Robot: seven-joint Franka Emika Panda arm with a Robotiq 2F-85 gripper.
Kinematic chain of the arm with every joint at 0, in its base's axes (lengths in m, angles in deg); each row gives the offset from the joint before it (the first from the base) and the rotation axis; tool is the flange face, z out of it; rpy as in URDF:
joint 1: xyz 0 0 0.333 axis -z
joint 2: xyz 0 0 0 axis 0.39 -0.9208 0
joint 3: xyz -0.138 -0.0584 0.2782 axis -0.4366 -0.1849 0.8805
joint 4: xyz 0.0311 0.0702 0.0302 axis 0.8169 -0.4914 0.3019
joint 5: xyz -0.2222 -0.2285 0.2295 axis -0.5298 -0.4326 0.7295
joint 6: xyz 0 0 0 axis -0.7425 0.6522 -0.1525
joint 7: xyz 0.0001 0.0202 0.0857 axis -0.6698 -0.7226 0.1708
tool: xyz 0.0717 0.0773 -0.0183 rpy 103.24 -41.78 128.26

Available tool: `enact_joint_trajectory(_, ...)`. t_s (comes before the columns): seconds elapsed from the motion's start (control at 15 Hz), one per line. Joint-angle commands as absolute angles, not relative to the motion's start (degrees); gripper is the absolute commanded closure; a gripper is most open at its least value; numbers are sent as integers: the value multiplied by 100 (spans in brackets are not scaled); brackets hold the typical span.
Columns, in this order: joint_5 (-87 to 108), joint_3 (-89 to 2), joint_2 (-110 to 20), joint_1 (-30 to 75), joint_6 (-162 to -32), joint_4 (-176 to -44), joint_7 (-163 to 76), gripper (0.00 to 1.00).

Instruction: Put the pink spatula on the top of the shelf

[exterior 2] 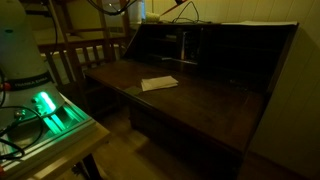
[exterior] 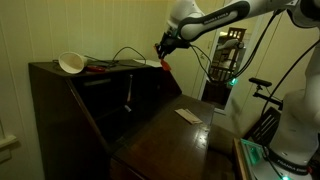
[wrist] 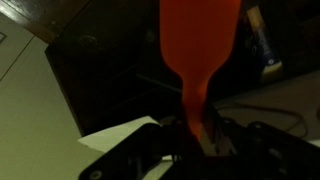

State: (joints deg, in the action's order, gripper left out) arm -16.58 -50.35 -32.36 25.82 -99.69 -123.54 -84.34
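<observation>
The gripper rises and shifts toward the white bowl next, then goes down and releases the spatula's handle, as the cabled shelf top (exterior: 120, 67) lies below it on that side.
The spatula (wrist: 198, 40) fills the wrist view, orange-pink, with its broad blade up and its handle running down between the fingers. My gripper (wrist: 197, 135) is shut on that handle. In an exterior view the gripper (exterior: 163, 52) hangs just above the right end of the dark wooden desk's top shelf (exterior: 60, 80), with a bit of red spatula (exterior: 166, 66) showing under it. In the other exterior view the arm is almost out of frame at the top.
On the shelf top lie a white bowl (exterior: 71, 63) on its side, a red object and black cables (exterior: 125, 55). A white paper (exterior: 187, 116) lies on the open desk flap, also seen in an exterior view (exterior 2: 158, 83). A wooden chair (exterior 2: 85, 55) and a green-lit device (exterior 2: 50, 108) stand nearby.
</observation>
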Motion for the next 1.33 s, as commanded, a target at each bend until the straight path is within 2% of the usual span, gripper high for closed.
enact_joint_trajectory(0.0,-1395,-5080,-3554,2666,-9322,-11031,-8863,94)
enact_joint_trajectory(0.13,-1186,-4996,-3818,2757,-9222,-10328,-8879,94)
enact_joint_trajectory(0.47,-107,-4771,-4712,2784,-10104,-8794,-7689,94)
enact_joint_trajectory(0.6,360,-4665,-5111,2790,-9880,-8211,-7180,94)
enact_joint_trajectory(0.67,-81,-4769,-4534,2700,-10064,-9085,-7672,94)
enact_joint_trajectory(0.73,-27,-4753,-4662,2690,-10059,-8944,-7604,78)
enact_joint_trajectory(0.93,-32,-4772,-4686,2694,-10060,-8949,-7622,78)
enact_joint_trajectory(1.0,-32,-4779,-4677,2699,-10060,-8949,-7622,94)
enact_joint_trajectory(1.27,340,-4787,-5715,2685,-9836,-7646,-7464,94)
